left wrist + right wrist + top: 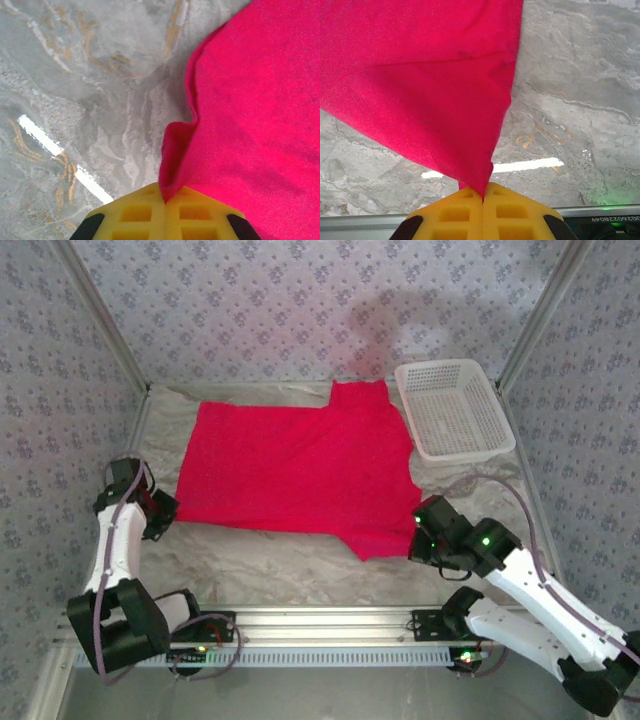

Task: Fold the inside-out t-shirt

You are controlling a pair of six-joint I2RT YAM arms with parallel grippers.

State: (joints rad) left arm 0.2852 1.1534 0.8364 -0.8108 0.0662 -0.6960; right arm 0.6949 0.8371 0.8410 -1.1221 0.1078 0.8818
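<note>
The right gripper carries the point outward to the shirt's edge (400, 442) beside the basket next and releases it there, since the shirt still lies spread.
The inside-out t-shirt (295, 468), plain crimson, lies spread flat across the middle of the table, one sleeve pointing to the back by the basket. My left gripper (166, 510) sits at the shirt's near left corner, its yellow jaws pressed together on a pinch of the hem (169, 192). My right gripper (418, 536) is at the near right corner, next to the front sleeve, and its yellow jaws are shut on a point of cloth (481, 189). From that pinch the t-shirt (420, 75) rises as a taut triangle above the table.
A white plastic lattice basket (452, 407) stands at the back right, touching the shirt's far sleeve. The table is covered with a crinkled grey marbled sheet (270, 560). Patterned walls close in the left, back and right sides. A metal rail (330, 620) runs along the near edge.
</note>
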